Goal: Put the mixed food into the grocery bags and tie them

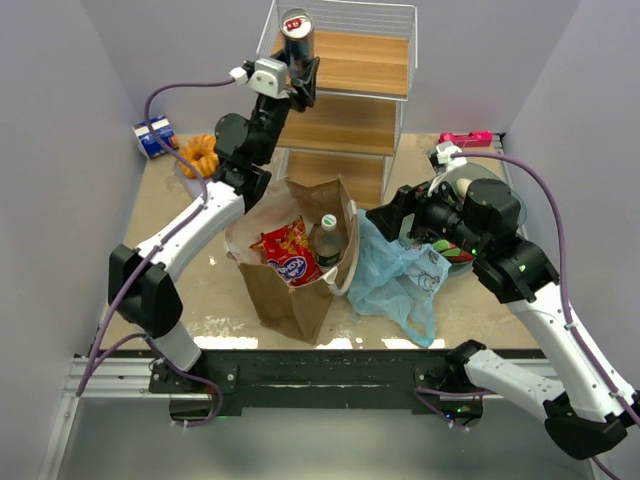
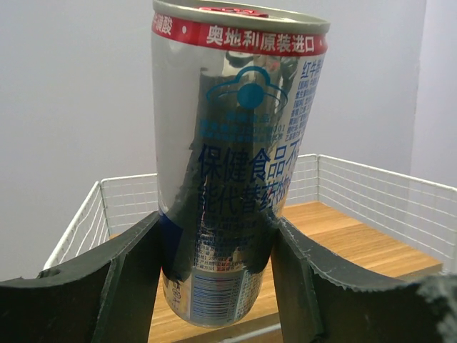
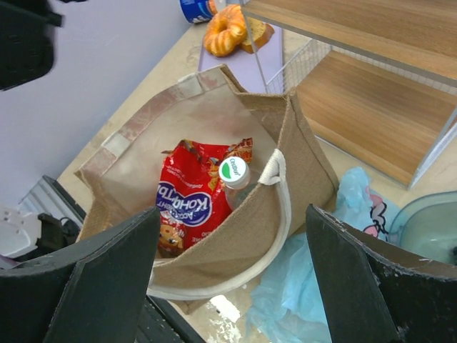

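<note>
My left gripper is holding the can and will next move back and down into the brown cloth bag point(image 1: 290, 290), which is wide open below it, nearer my base. It will let go of the can between packet and bottle point(image 1: 326, 240).
My left gripper point(image 1: 300, 75) is shut on a silver drink can point(image 1: 297, 38) with a red top band and blue print. It holds the can upright, high above the wooden shelf; the can fills the left wrist view point(image 2: 235, 150). The brown cloth bag point(image 1: 290, 290) stands open mid-table with the red snack packet point(image 1: 290, 253) and the clear bottle point(image 1: 326, 240) inside; both show in the right wrist view, the packet point(image 3: 189, 200) and the bottle cap point(image 3: 233, 171). The light-blue plastic bag point(image 1: 400, 280) lies right of it. My right gripper point(image 1: 385, 222) is open, empty, above the bag's right rim.
A white wire rack with wooden shelves point(image 1: 350, 95) stands at the back. An orange ring pastry point(image 1: 200, 155) and a blue-white carton point(image 1: 155, 137) sit back left. A green bowl point(image 1: 460, 250) lies under my right arm; a pink object point(image 1: 466, 139) sits back right.
</note>
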